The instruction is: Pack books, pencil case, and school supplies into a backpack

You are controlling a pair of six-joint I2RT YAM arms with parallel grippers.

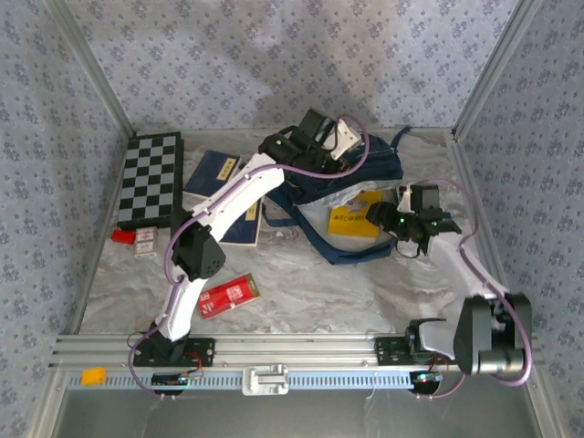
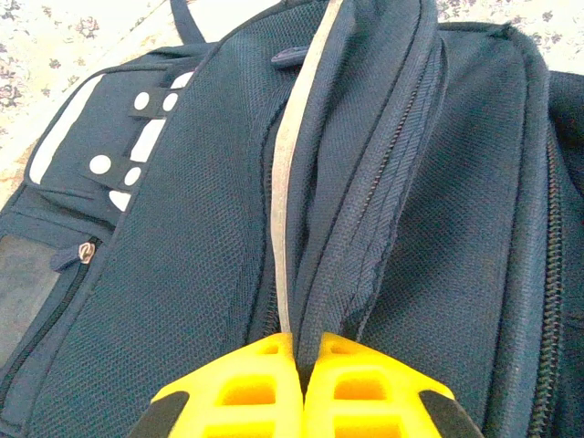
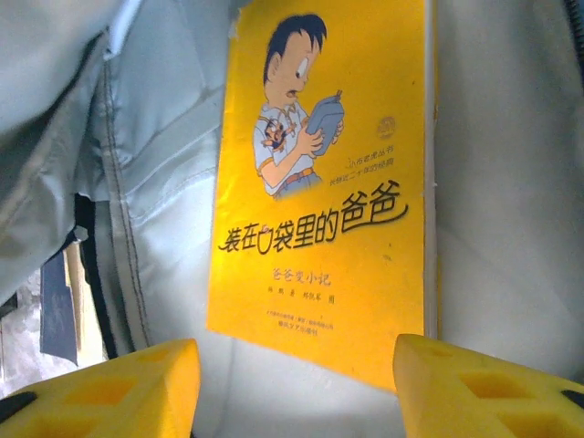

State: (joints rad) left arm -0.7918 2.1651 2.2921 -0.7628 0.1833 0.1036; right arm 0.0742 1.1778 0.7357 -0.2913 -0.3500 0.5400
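Observation:
The left gripper draws the fold back and down over the gaping opening around the yellow book [image 1: 356,219] next and releases. That opening lies below and back.
The navy backpack [image 1: 379,169] lies open at the back right of the table, its pale lining [image 3: 511,182] showing. My left gripper [image 1: 333,146] is shut on a raised fold of the backpack [image 2: 182,274] beside its zipper, its fingertips [image 2: 265,365] pressed together. The yellow book [image 1: 356,219] with the cartoon child lies flat inside the opening. My right gripper [image 1: 381,217] stands open just short of the yellow book [image 3: 328,182], holding nothing. Two navy books [image 1: 212,172] [image 1: 246,224] lie left of the backpack, partly under the left arm. The red pencil case [image 1: 228,295] lies near the front.
A black-and-white chequered board [image 1: 151,178] sits at the back left, with a tiny red block [image 1: 123,235] and a small card box [image 1: 146,243] in front of it. Dark backpack straps [image 1: 351,254] trail onto the table. Patterned walls close in three sides.

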